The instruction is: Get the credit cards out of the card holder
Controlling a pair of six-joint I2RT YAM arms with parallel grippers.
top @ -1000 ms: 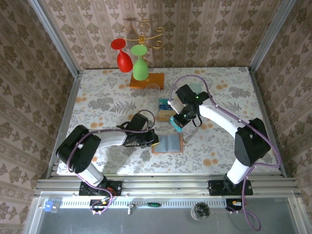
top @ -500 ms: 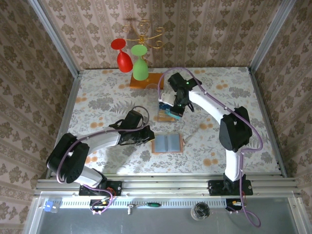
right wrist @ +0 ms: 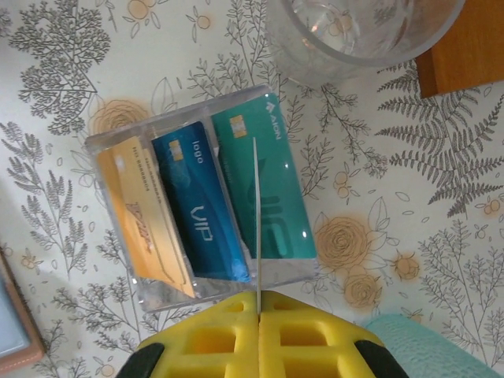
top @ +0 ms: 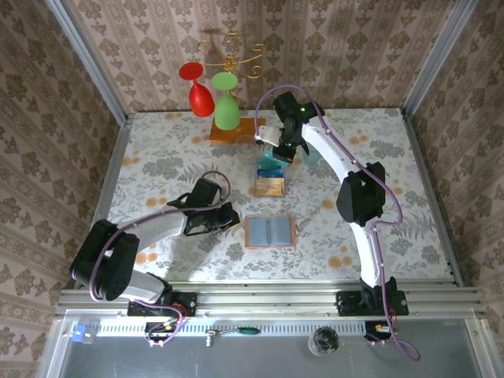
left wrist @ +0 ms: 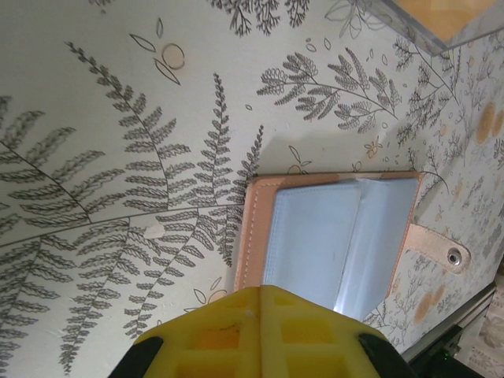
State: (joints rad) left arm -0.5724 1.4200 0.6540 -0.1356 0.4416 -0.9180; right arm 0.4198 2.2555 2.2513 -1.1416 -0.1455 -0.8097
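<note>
Next I will bring my right gripper down toward the teal credit card [right wrist: 274, 181] in the clear tray [right wrist: 118, 142] to release the edge-on card, since it still hangs above the tray.
The card holder [top: 269, 231] lies open and flat on the table, salmon rim round grey-blue pockets [left wrist: 339, 236], its snap tab [left wrist: 438, 249] sticking out. My left gripper [top: 229, 217] sits just left of it, its yellow fingers [left wrist: 228, 331] shut on nothing. Farther back, my right gripper [top: 277, 156] is shut on a thin credit card seen edge-on [right wrist: 256, 213], held upright over a clear tray [right wrist: 118, 142]. Three credit cards lie in that tray: tan-orange [right wrist: 146, 224], blue [right wrist: 197, 213] and teal [right wrist: 272, 197].
A clear glass [right wrist: 354, 31] stands just behind the tray, beside the orange wooden base [top: 236, 130] of a rack with red [top: 197, 90] and green [top: 227, 106] glasses. A pale teal item [right wrist: 417, 346] lies right of the tray. Patterned walls enclose the table.
My right arm has carried the card from beside the card holder back to above the clear tray. My left gripper has drawn leftwards off the holder's edge.
</note>
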